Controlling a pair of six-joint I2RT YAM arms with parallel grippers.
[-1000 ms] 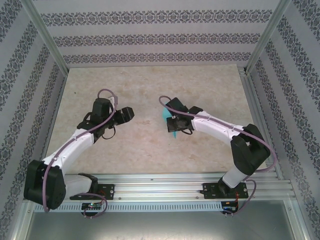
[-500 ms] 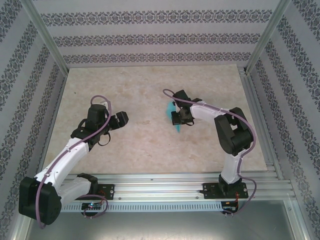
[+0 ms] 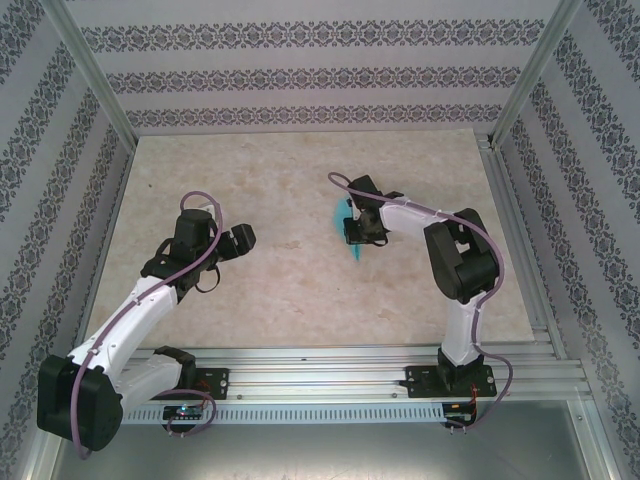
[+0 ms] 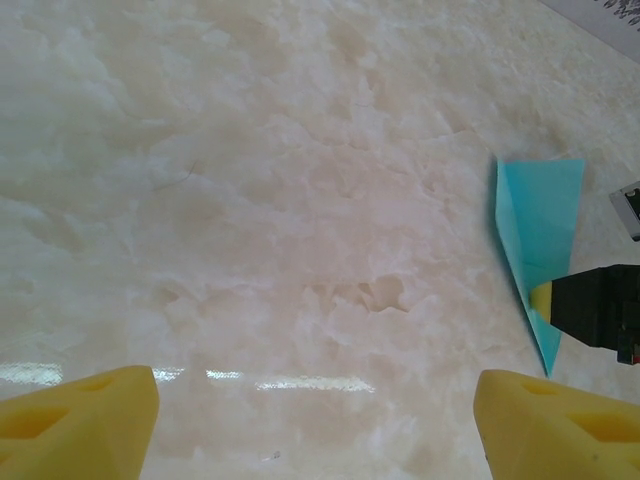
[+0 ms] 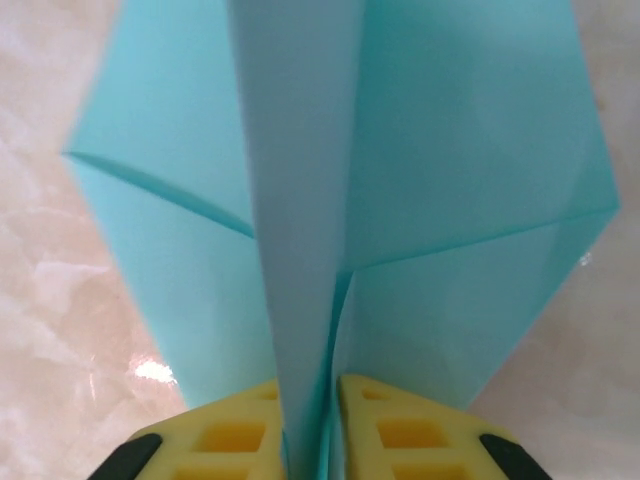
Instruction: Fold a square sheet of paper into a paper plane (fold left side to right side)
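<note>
Both yellow fingers are still holding the plane's upright centre fold (image 5: pixel 300 200), and the whole plane comes along. I should next pull it outward across the marble with my right gripper and then let it go.
The paper plane (image 3: pixel 341 213) is a slim turquoise dart lying on the marble table, a little right of centre. My right gripper (image 3: pixel 354 232) is over it. The right wrist view has the plane's upright centre fold (image 5: pixel 300 200) pinched between the two yellow fingertips (image 5: pixel 230 430), with the wings (image 5: pixel 470 170) spread to either side. The right gripper (image 5: pixel 310 385) is shut on that fold. My left gripper (image 3: pixel 245 236) hovers to the left, well apart from the plane, and is open with nothing between its fingers (image 4: pixel 75 420). From the left wrist view the plane (image 4: pixel 538 225) lies at the right.
The beige marble tabletop (image 3: pixel 290 170) is ringed by patterned walls and metal posts. An aluminium rail (image 3: pixel 330 365) with both arm bases runs along the near edge. The right arm's elbow (image 3: pixel 458 255) stands raised right of the plane.
The right arm has folded its elbow up and carried the plane slightly farther from the bases. The left arm drew back to the left, then held still.
</note>
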